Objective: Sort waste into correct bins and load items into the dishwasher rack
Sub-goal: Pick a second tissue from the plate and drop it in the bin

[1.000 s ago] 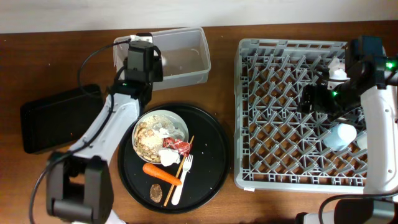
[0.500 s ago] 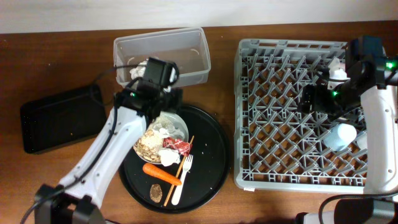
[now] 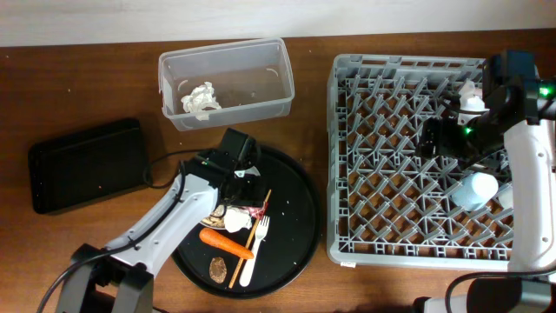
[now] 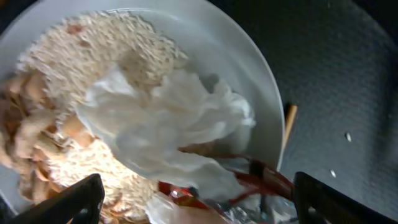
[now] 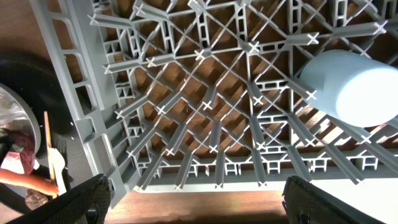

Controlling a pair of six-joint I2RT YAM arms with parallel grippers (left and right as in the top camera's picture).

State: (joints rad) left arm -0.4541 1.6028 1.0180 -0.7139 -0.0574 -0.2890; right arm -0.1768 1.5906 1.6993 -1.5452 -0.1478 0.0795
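Note:
The robot's left gripper will next stay low over the plate and close its fingers on the white napkin's folds [image 3: 238, 216] [image 4: 194, 181] by the red wrapper.
A crumpled white napkin [image 3: 200, 96] lies in the clear tub [image 3: 261, 61]. My left gripper [image 3: 241, 184] is open and empty, low over the off-white plate [image 4: 249, 68], which holds beige food [image 4: 81, 50], another white napkin [image 4: 168, 118] and the red wrapper [image 4: 249, 180]. The arm hides most of the plate from overhead. The carrot [image 3: 226, 243], brown lump [image 3: 218, 268], white fork [image 3: 254, 252] and chopsticks [image 3: 258, 217] lie on the round black tray. My right gripper [image 3: 439, 139] is open and empty above the grey rack [image 3: 391, 226]; a pale blue cup [image 5: 351, 87] lies in it.
The shallow black rectangular tray [image 3: 82, 163] sits at the left on the wooden table. The large round black tray [image 3: 295, 217] lies between it and the rack. A white cup [image 3: 470, 97] sits in the rack's far right part by my right arm.
My left arm has swung from the clear tub down to the plate, leaving a white napkin in the tub. The right arm has not moved.

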